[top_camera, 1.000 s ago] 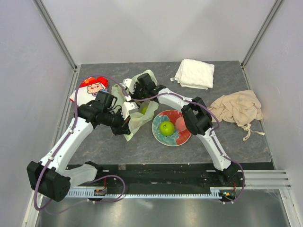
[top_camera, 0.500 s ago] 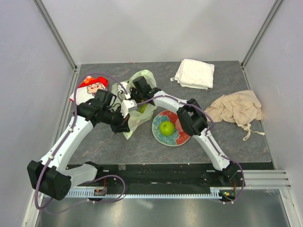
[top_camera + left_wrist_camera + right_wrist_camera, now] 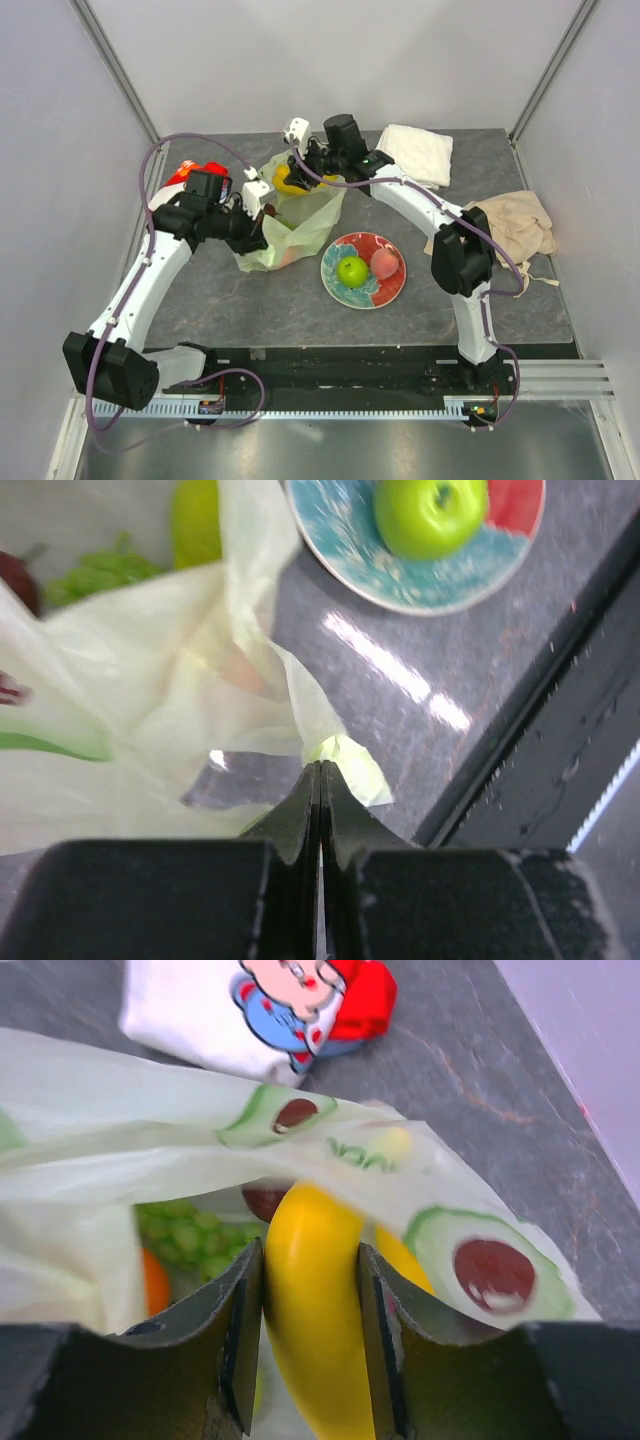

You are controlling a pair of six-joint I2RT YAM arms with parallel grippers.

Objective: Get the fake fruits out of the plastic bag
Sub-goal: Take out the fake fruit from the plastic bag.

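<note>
I will next carry the banana [image 3: 286, 182] back and down with my right gripper and release it beside the green apple, because the plate's bare near strip [image 3: 358, 296] is below and back.
The pale-green plastic bag [image 3: 300, 225] lies open left of centre, and my left gripper [image 3: 262, 215] is shut on its edge. In the left wrist view the jaws [image 3: 320, 767] pinch a fold of bag film [image 3: 348, 762]. Within the bag's mouth my right gripper [image 3: 291, 178] is shut on a yellow banana [image 3: 286, 182]; in the right wrist view the banana [image 3: 315, 1340] sits between the fingers. Grapes [image 3: 190, 1235], an orange [image 3: 152, 1282] and a dark plum [image 3: 265, 1200] lie inside the bag [image 3: 120, 1110]. A green apple [image 3: 352, 270] and a pink peach [image 3: 384, 264] rest on the plate.
The flowered plate [image 3: 362, 301] sits right of the bag. A red-and-white snack packet [image 3: 197, 176] lies behind my left arm. A folded white towel [image 3: 412, 154] is at the back, and a crumpled beige cloth [image 3: 505, 225] is at the right.
My right gripper has closed on the banana and lifted it up and back, still within the bag's mouth. My left gripper has raised the bag's edge and shifted slightly back.
</note>
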